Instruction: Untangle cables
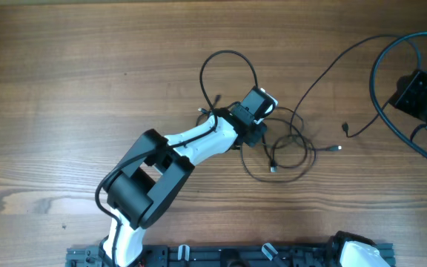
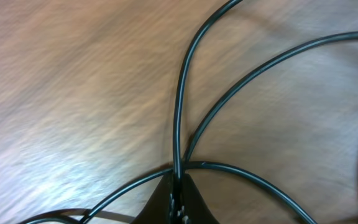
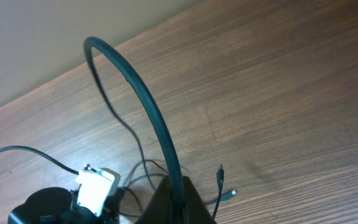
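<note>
The cable still trails to the tangle, so next my right gripper will pull away from the tangle, then lower to release the cable well off to the right.
Several thin black cables (image 1: 286,145) lie tangled at the table's middle, with one loop (image 1: 228,65) reaching toward the far side. Loose plug ends (image 1: 344,130) lie to the right of the tangle and also show in the right wrist view (image 3: 220,172). My left gripper (image 1: 260,132) is down on the tangle's left side, shut on one cable (image 2: 179,124) between its fingertips (image 2: 178,186). My right gripper (image 1: 405,95) is at the far right, raised. Its jaws (image 3: 178,193) are shut on a cable (image 3: 148,106) that arches up and trails back to the tangle.
The wooden table (image 1: 73,89) spreads to the left and to the far side. The left arm (image 1: 161,163) crosses from the bottom edge to the middle. A black rail (image 1: 221,256) runs along the near edge. The left wrist's white camera shows in the right wrist view (image 3: 95,188).
</note>
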